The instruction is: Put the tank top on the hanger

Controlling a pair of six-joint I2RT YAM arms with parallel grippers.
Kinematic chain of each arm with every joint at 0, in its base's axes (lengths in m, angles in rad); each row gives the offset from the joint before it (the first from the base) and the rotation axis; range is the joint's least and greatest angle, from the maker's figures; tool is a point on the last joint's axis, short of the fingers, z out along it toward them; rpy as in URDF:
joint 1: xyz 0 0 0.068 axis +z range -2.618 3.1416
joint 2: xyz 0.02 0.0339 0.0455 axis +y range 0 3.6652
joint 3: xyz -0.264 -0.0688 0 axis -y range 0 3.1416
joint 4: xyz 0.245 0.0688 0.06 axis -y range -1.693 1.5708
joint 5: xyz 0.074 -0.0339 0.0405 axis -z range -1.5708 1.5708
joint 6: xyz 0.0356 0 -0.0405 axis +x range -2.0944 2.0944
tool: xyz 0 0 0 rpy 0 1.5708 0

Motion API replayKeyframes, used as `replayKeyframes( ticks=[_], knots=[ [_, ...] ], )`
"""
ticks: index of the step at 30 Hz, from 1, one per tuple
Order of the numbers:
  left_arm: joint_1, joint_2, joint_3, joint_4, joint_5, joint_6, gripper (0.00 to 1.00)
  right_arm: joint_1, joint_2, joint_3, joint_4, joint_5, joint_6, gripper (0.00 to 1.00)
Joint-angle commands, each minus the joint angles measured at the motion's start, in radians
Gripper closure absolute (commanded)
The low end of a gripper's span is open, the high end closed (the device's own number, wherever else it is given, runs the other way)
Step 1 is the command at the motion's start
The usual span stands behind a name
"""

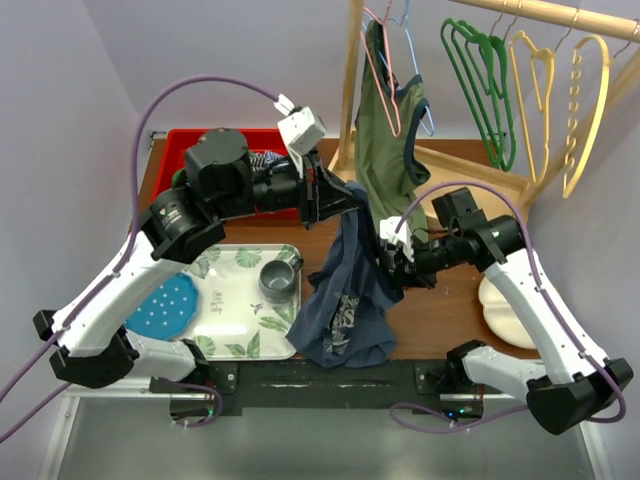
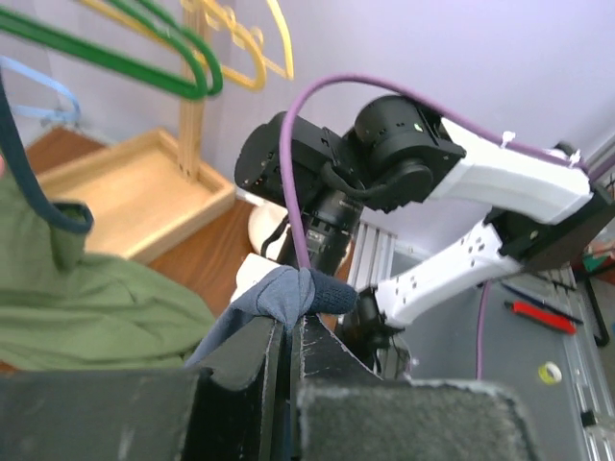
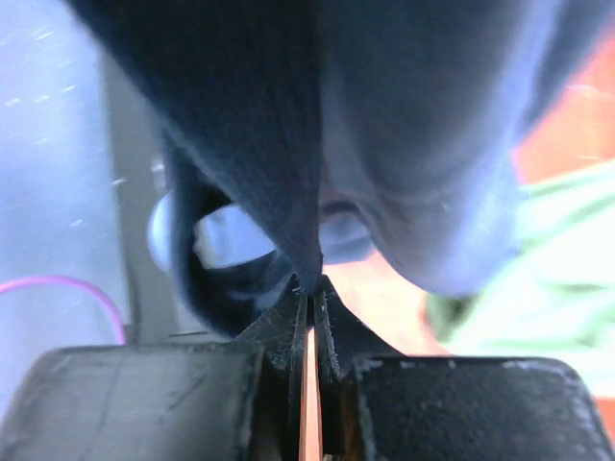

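My left gripper comes down and back to the tabletop [image 1: 313, 259] beside the grey cup below it next and releases the cloth, as the tank top hangs bunched.
The navy-blue tank top [image 1: 345, 310] hangs bunched between my two grippers over the table's front middle, its pale print low on the cloth. My left gripper [image 1: 352, 203] is shut on its upper edge; in the left wrist view the fabric [image 2: 288, 293] bulges above the closed fingertips [image 2: 291, 325]. My right gripper [image 1: 392, 257] is shut on another part of the top, and the dark fabric [image 3: 288, 144] fills the right wrist view above the closed tips [image 3: 309, 291]. The plain mustard-yellow hanger [image 1: 524, 95] hangs on the rail at the back right, well apart from both grippers.
An olive-green tank top [image 1: 385, 140] hangs on pink and blue hangers behind the grippers. Green hangers [image 1: 480, 80] and a yellow hanger with holes [image 1: 590, 100] share the rail. A leaf-print tray [image 1: 235, 330] holds a grey cup [image 1: 277, 280]. A red bin [image 1: 185, 140] stands at the back left.
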Motion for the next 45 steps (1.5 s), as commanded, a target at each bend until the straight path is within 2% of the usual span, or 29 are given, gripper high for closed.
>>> replayKeyframes(
  ticks=[1, 2, 4, 5, 7, 8, 9, 11, 13, 15, 17, 21, 22, 27, 28, 29, 30, 31, 32, 34, 37, 40, 42, 43, 45],
  knots=[
    [0.019, 0.034, 0.180, 0.034, -0.018, 0.029, 1.00, 0.001, 0.012, 0.267, -0.006, 0.267, 0.064, 1.00],
    [0.019, 0.046, 0.251, 0.032, -0.027, 0.042, 1.00, -0.004, 0.020, 0.420, -0.018, 0.320, 0.071, 1.00],
    [0.020, 0.067, 0.318, 0.046, -0.042, 0.055, 1.00, -0.024, 0.052, 0.586, -0.044, 0.423, 0.075, 1.00],
    [0.022, 0.070, 0.373, 0.060, -0.061, 0.064, 1.00, -0.042, 0.064, 0.751, -0.046, 0.445, 0.092, 1.00],
    [0.020, 0.057, 0.408, 0.146, -0.079, 0.067, 1.00, -0.048, 0.104, 0.922, -0.028, 0.504, 0.121, 1.00],
    [0.020, 0.048, 0.403, 0.187, -0.091, 0.063, 1.00, -0.048, 0.119, 1.095, -0.014, 0.590, 0.159, 1.00],
    [0.020, 0.025, 0.397, 0.286, -0.095, 0.058, 1.00, -0.047, 0.139, 1.183, 0.002, 0.644, 0.184, 1.00],
    [0.020, 0.006, 0.386, 0.369, -0.099, 0.047, 1.00, -0.048, 0.199, 1.394, 0.061, 0.788, 0.210, 1.00],
    [0.022, 0.008, 0.402, 0.430, -0.104, 0.046, 1.00, -0.048, 0.173, 1.403, 0.189, 0.865, 0.203, 1.00],
    [0.020, 0.012, 0.405, 0.433, -0.116, 0.047, 1.00, -0.047, 0.156, 1.370, 0.227, 0.920, 0.190, 1.00],
    [0.022, -0.002, 0.362, 0.419, -0.121, 0.053, 1.00, -0.045, 0.127, 1.298, 0.201, 0.908, 0.210, 1.00],
    [0.020, -0.083, 0.152, 0.411, -0.138, 0.058, 1.00, -0.045, 0.041, 1.045, 0.091, 0.697, 0.229, 1.00],
    [0.022, -0.104, 0.038, 0.416, -0.136, 0.055, 1.00, -0.047, 0.025, 0.996, 0.062, 0.642, 0.218, 1.00],
    [0.022, -0.229, -0.348, 0.451, -0.052, -0.034, 1.00, -0.045, -0.096, 0.608, -0.061, 0.480, 0.117, 1.00],
    [0.022, -0.241, -0.488, 0.463, -0.037, -0.052, 1.00, -0.047, -0.118, 0.540, -0.063, 0.459, 0.109, 1.00],
    [0.022, -0.262, -0.564, 0.482, -0.004, -0.103, 1.00, -0.048, -0.136, 0.391, -0.060, 0.448, 0.097, 1.00],
    [0.020, -0.267, -0.644, 0.562, 0.011, -0.127, 1.00, -0.047, -0.166, 0.315, -0.044, 0.445, 0.092, 1.00],
    [0.020, -0.269, -0.790, 0.597, 0.023, -0.150, 1.00, -0.047, -0.178, 0.240, -0.028, 0.448, 0.092, 1.00],
    [0.020, -0.258, -0.862, 0.633, 0.046, -0.202, 1.00, -0.048, -0.189, 0.101, -0.005, 0.468, 0.101, 1.00],
    [0.020, -0.221, -1.021, 0.730, 0.066, -0.233, 1.00, -0.048, -0.213, -0.017, 0.067, 0.494, 0.109, 1.00],
    [0.020, -0.115, -1.130, 0.802, 0.091, -0.287, 1.00, -0.048, -0.203, -0.219, 0.130, 0.519, 0.121, 1.00],
    [0.019, -0.028, -1.155, 0.809, 0.105, -0.299, 1.00, -0.050, -0.180, -0.339, 0.215, 0.529, 0.150, 1.00],
    [0.017, -0.009, -1.154, 0.784, 0.089, -0.295, 0.94, -0.050, -0.181, -0.367, 0.259, 0.551, 0.167, 1.00],
    [0.017, -0.012, -1.145, 0.770, 0.080, -0.283, 0.80, -0.050, -0.183, -0.365, 0.261, 0.552, 0.172, 0.98],
    [0.019, -0.035, -1.123, 0.692, 0.050, -0.257, 0.64, -0.050, -0.192, -0.339, 0.241, 0.554, 0.179, 0.84]
  ],
)
